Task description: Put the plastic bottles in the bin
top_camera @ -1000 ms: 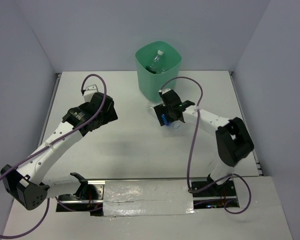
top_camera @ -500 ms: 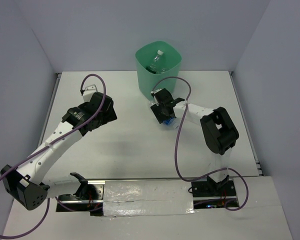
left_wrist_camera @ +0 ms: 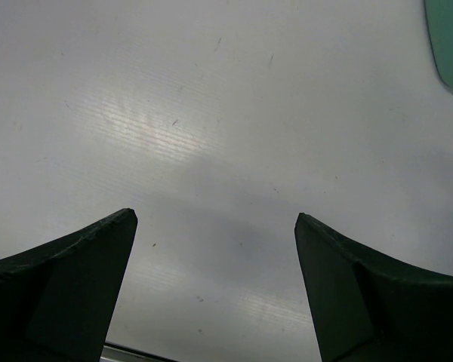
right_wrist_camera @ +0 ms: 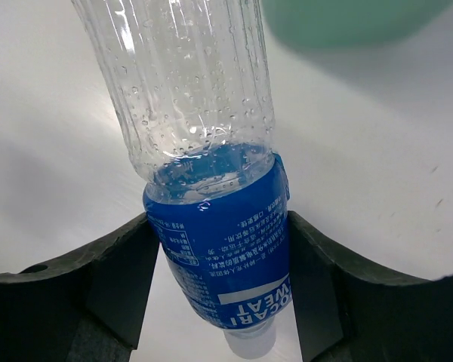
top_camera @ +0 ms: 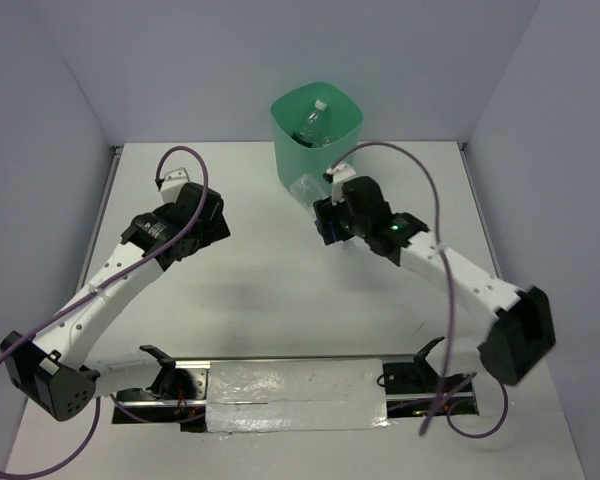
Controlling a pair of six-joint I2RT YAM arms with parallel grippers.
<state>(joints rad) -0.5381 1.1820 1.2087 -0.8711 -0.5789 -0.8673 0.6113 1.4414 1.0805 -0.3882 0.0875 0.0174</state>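
My right gripper should move up and outward over the bin's opening (top_camera: 316,116) to release the bottle with the blue label, because the side of the bin is in the bottle's way.
A clear plastic bottle with a blue label (right_wrist_camera: 223,249) is clamped between my right gripper's (right_wrist_camera: 220,283) two black fingers, cap pointing away from the camera and clear body toward it. From above, this right gripper (top_camera: 326,218) sits just in front of the mint-green bin (top_camera: 340,105), and the bottle's clear body (top_camera: 304,188) reaches toward the bin's wall. Another clear bottle (top_camera: 313,122) with a white cap lies inside the bin. My left gripper (left_wrist_camera: 215,226) is open over bare table, nothing between its fingers; in the top view the left gripper (top_camera: 208,215) is left of the bin.
The bin's edge shows at the top right corner of the left wrist view (left_wrist_camera: 451,45) and blurred at the top of the right wrist view (right_wrist_camera: 347,19). White walls enclose the table (top_camera: 260,290) on three sides. Purple cables loop off both arms.
My right gripper has shut on the blue-label bottle and raised it off the table near the bin, its arm stretching out to the right. The left arm has barely moved.
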